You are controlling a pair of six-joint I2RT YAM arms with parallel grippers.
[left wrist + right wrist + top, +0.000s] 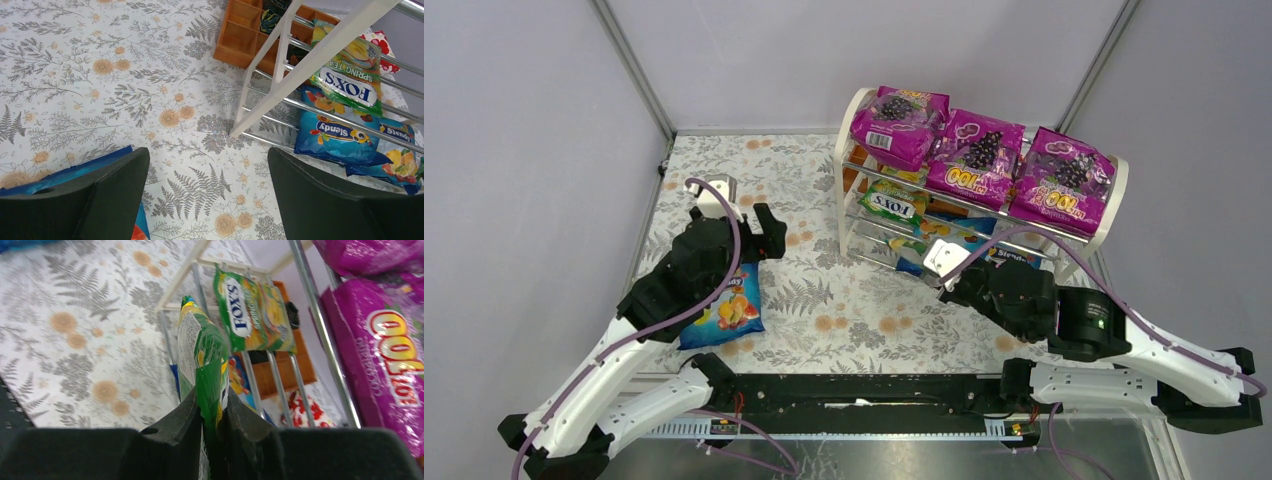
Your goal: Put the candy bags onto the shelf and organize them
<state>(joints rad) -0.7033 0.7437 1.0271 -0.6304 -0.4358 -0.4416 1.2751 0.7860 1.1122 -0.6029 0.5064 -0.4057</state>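
The bare rods of the middle level lie uncovered beside the resting bag, so the right gripper needs to turn outward next, carry the green HOXS bag onto them and release it there.
Three magenta candy bags [984,160] lie along the top tier of the shelf [849,180]. A green-yellow HOXS bag [894,205] rests on the middle tier, and blue Slendy bags [335,135] lie on the bottom rods. My right gripper [210,402] is shut on the edge of another green HOXS bag [202,350], held upright in front of the shelf's middle tier. My left gripper [207,160] stands open over the bare tablecloth, nothing between its fingers. A blue candy bag [724,310] lies flat on the table beside its left finger [115,195].
An orange wooden box [245,30] sits on the floral cloth behind the shelf's white end panel [300,65]. Grey walls close in the table at the back and sides. The black base rail [864,390] runs along the near edge.
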